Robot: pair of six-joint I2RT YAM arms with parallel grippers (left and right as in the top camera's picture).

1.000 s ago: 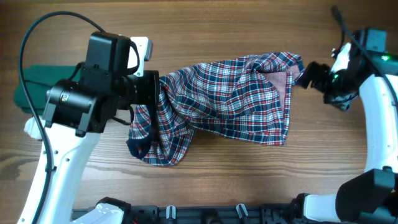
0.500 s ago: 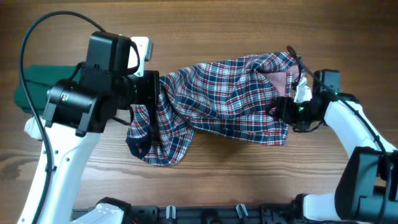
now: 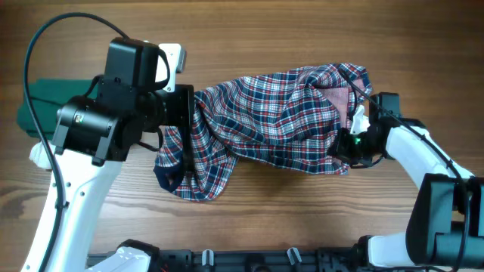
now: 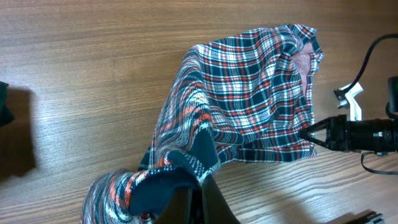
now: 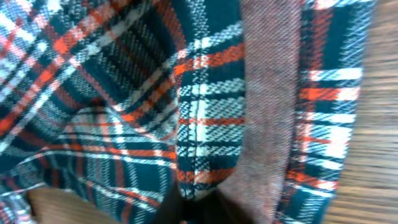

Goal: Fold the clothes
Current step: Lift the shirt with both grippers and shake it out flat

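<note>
My right gripper should lift next and pull outward to its right in the overhead view, toward bare tabletop, to spread the crumpled garment, and then let it go.
The clothes here are one blue, red and white plaid garment (image 3: 272,125), crumpled across the middle of the wooden table (image 3: 302,219). My left gripper (image 3: 185,113) is shut on its left end, and bunched folds hang below it. In the left wrist view the fabric (image 4: 249,106) stretches away from the closed left gripper (image 4: 196,199). My right gripper (image 3: 344,145) is shut on the garment's lower right edge, beside the pinkish inner side. Plaid cloth (image 5: 186,93) fills the right wrist view, with a hem pinched at the right gripper (image 5: 199,208).
A dark green cloth (image 3: 41,94) lies at the far left, partly under the left arm. A black rail (image 3: 249,261) runs along the table's front edge. The right arm (image 4: 364,134) shows at the right of the left wrist view.
The right gripper came in from the far right, reached the garment's right edge and closed on it. The left gripper and its hold have not moved.
</note>
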